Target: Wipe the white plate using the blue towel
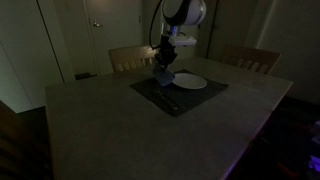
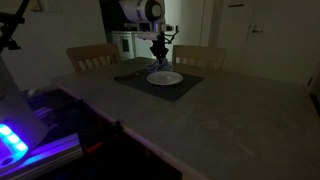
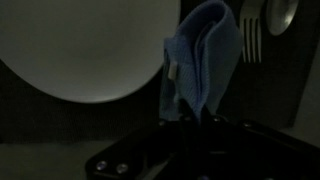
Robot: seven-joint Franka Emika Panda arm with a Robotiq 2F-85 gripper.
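My gripper should next lower the blue towel onto the placemat between the plate's edge and the fork, then let go of it, as the towel is still hanging above that spot.
The white plate (image 1: 190,82) lies on a dark placemat (image 1: 178,99) on the table; it also shows in the other exterior view (image 2: 165,78) and fills the upper left of the wrist view (image 3: 85,45). The blue towel (image 3: 205,55) hangs bunched from my gripper (image 3: 197,118), which is shut on its top. In both exterior views the towel (image 1: 164,78) (image 2: 158,64) dangles just beside the plate's edge, over the placemat. The gripper (image 1: 163,66) is above the mat next to the plate.
A fork and spoon (image 3: 262,28) lie on the placemat beside the towel. Wooden chairs (image 1: 132,58) (image 1: 252,60) stand at the table's far side. The room is dim. A device with blue light (image 2: 12,140) sits near one table edge.
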